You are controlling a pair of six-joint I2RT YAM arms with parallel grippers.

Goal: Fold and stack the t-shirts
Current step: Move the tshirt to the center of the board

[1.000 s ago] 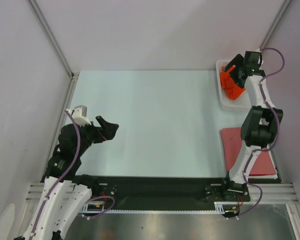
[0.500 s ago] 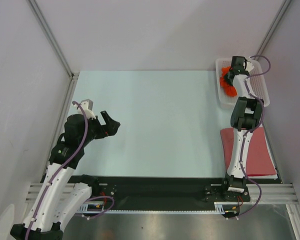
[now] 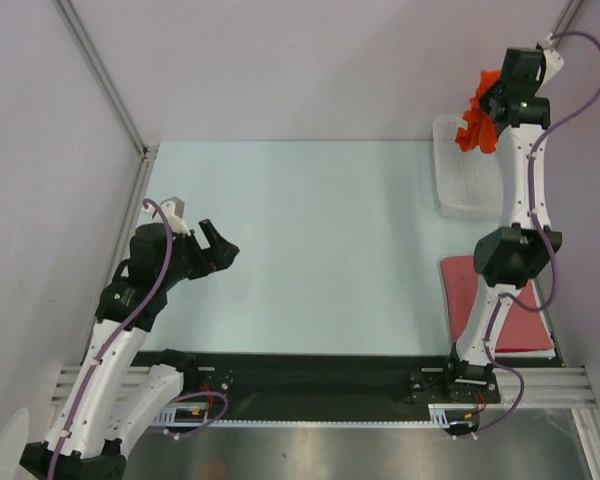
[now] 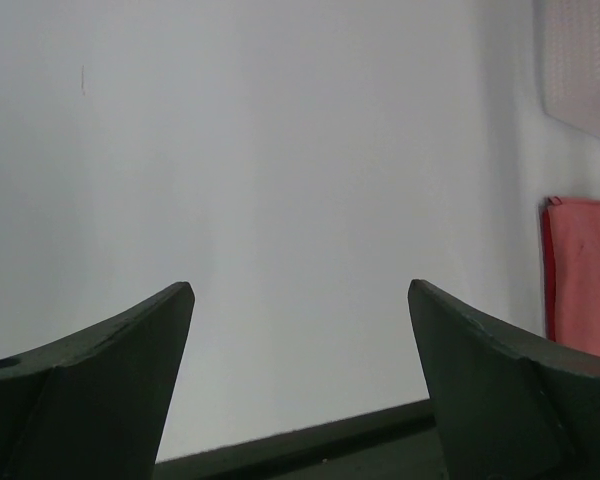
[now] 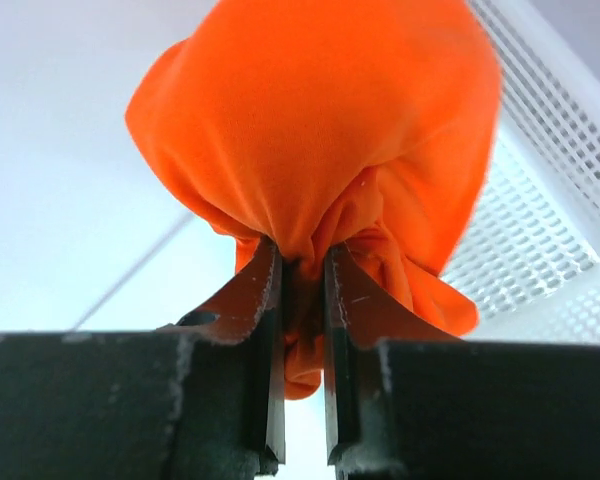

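Note:
The right gripper moves the orange t-shirt from the basket to the center of the board next, then lowers and releases it.
The bright orange t-shirt hangs bunched in the air above the white lattice basket at the far right; my right gripper is shut on it. In the right wrist view a fold of the orange t-shirt is pinched between the fingers of the right gripper. The brick-red t-shirt lies flat at the near right, partly hidden by the right arm; its edge shows in the left wrist view. My left gripper hovers open over the left of the table, with nothing between its fingers.
The basket below the orange shirt looks empty. A black strip runs along the table's near edge. Grey walls with metal frame posts close in the left, back and right sides.
My right gripper shut on the orange t-shirt in the basket and lifted it up out of the basket. The left arm drew in slightly, its gripper staying open.

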